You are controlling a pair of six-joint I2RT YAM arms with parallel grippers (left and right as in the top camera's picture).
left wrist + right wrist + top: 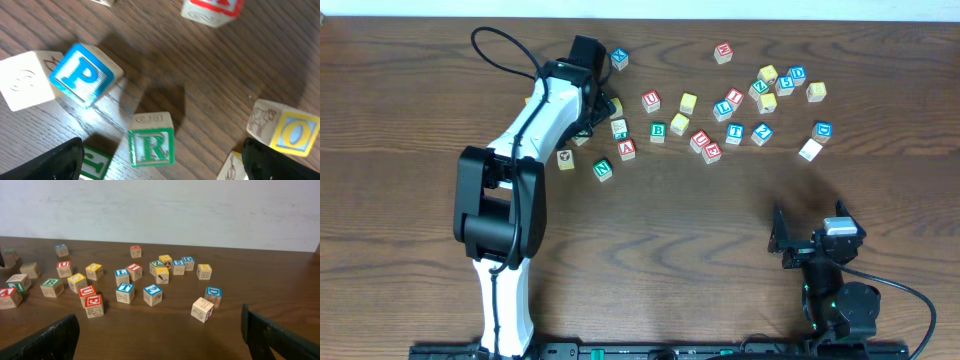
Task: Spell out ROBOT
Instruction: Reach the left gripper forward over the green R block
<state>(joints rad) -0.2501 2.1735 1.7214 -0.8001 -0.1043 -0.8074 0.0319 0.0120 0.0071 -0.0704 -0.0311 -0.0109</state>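
Note:
I need to lower my left gripper next until its open fingers are on both sides of the green R block (pixel 152 142) among the neighboring blocks, then close it, because R is the first letter of ROBOT.
My left gripper (pixel 160 167) is open and hovers low over a green R block (pixel 151 145), which lies between its fingers and is not held. A yellow O block (pixel 296 134) sits by the right finger. A blue P block (pixel 82 75) lies up left. In the overhead view the left gripper (pixel 596 106) is among the left blocks and hides the R. A green B block (pixel 658 131) and a blue T block (pixel 735 133) lie further right. My right gripper (pixel 786 244) is open and empty near the front, and its wrist view (pixel 160 342) faces the B (pixel 51 286) and T (pixel 125 292).
Several other letter blocks are scattered across the far half of the table, with a cluster at the back right (pixel 778 82). A red A block (pixel 627 150) and a green block (pixel 603 170) lie just in front of the left gripper. A white wall (pixel 160 210) stands behind.

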